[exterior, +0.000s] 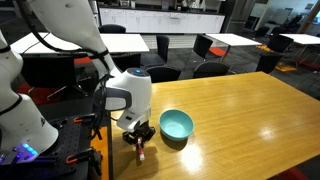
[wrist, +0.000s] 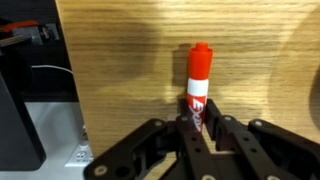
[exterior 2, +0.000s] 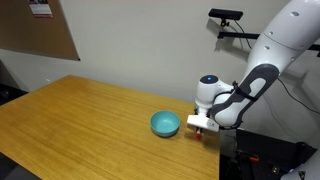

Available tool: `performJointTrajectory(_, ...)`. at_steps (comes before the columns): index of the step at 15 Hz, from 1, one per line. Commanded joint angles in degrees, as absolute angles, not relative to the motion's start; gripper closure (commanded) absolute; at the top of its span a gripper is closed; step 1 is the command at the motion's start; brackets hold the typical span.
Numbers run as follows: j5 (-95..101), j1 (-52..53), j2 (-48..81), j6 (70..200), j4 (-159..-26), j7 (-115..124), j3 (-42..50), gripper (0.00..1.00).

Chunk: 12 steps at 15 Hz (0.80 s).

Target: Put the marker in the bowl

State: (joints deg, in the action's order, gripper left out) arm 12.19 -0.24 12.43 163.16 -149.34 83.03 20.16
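Observation:
The teal bowl stands outward of my gripper, so I will next lift the marker and carry it outward over the bowl's open middle to let it go.
The marker [wrist: 198, 80] is red with a white section. In the wrist view it runs away from my gripper [wrist: 200, 122], whose fingers are shut on its white lower end. In an exterior view the marker [exterior: 141, 152] hangs below my gripper [exterior: 138, 137], just over the table's near edge. The teal bowl [exterior: 176, 124] sits on the wooden table just beside my gripper. It also shows in an exterior view [exterior 2: 165, 123], with my gripper [exterior 2: 203, 126] close beside it at the table's edge. The marker is outside the bowl.
The wooden table [exterior: 250, 110] stretches away from the bowl. Black chairs [exterior: 210, 47] and white tables stand behind it. Cables and a dark stand [wrist: 20, 110] lie beyond the table's edge beside my gripper. A cork board [exterior 2: 30, 30] hangs on the wall.

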Motion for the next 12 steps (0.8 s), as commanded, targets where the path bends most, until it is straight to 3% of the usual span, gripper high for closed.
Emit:
performJointTrajectory(1, 21.75, 3.69, 5.78, 163.08, -152.48, 88.26, 25.18, 0.95)
performJointTrajectory(9, 38.28, -2.06, -1.51, 163.83, -152.78, 98.41, 18.68, 0.95)
performJointTrajectory(12, 37.65, 0.85, -1.98, 165.57, -152.48, 96.77, 20.12, 0.95)
